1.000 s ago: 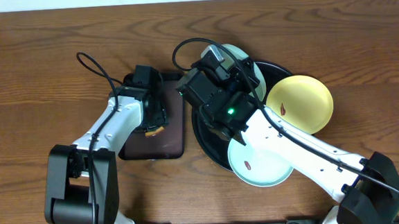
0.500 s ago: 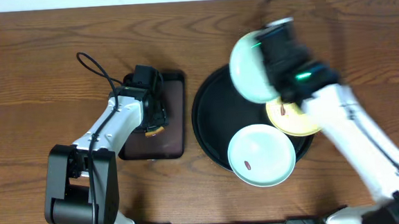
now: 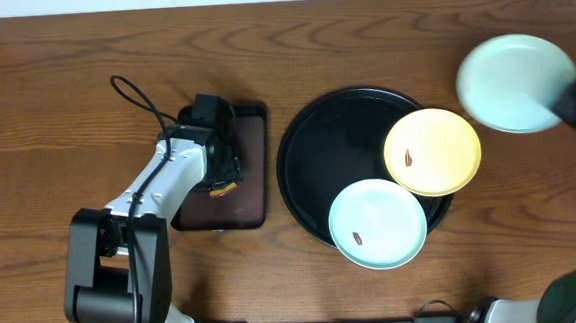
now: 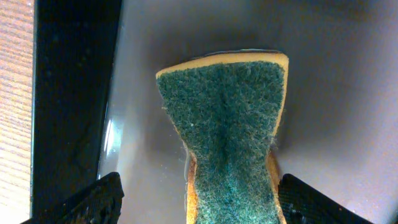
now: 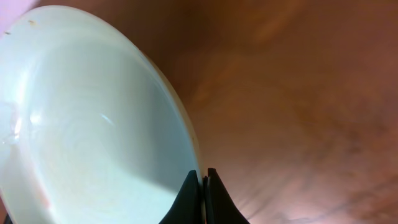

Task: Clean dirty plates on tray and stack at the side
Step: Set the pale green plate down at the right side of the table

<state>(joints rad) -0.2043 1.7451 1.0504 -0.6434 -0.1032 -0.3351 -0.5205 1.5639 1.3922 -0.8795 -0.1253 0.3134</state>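
The robot's right gripper will next move down and back to release the plate on the bare wooden tabletop, which is below and back from the gripper and clear of plates.
The black round tray (image 3: 332,144) holds a pale yellow plate (image 3: 433,151) and a mint-green plate (image 3: 377,223), each with a small brown smear. A second mint-green plate (image 3: 517,82) hangs over the wood at the far right, out past the tray. My right gripper (image 3: 575,99) is shut on its rim. The right wrist view shows that plate (image 5: 93,124) tilted, its rim pinched by the gripper (image 5: 204,183). My left gripper (image 4: 199,205) stands open astride a green-topped yellow sponge (image 4: 227,137). In the overhead view the left gripper (image 3: 224,175) is over the brown tray.
The sponge lies in a small dark-brown rectangular tray (image 3: 245,199) left of the black tray. The left arm's cable (image 3: 133,91) loops over the wood behind it. Bare wooden tabletop (image 3: 531,197) lies to the right of the black tray.
My right arm has swung the mint-green plate from above the back of the black tray out to the far right. The left arm and sponge have not moved.
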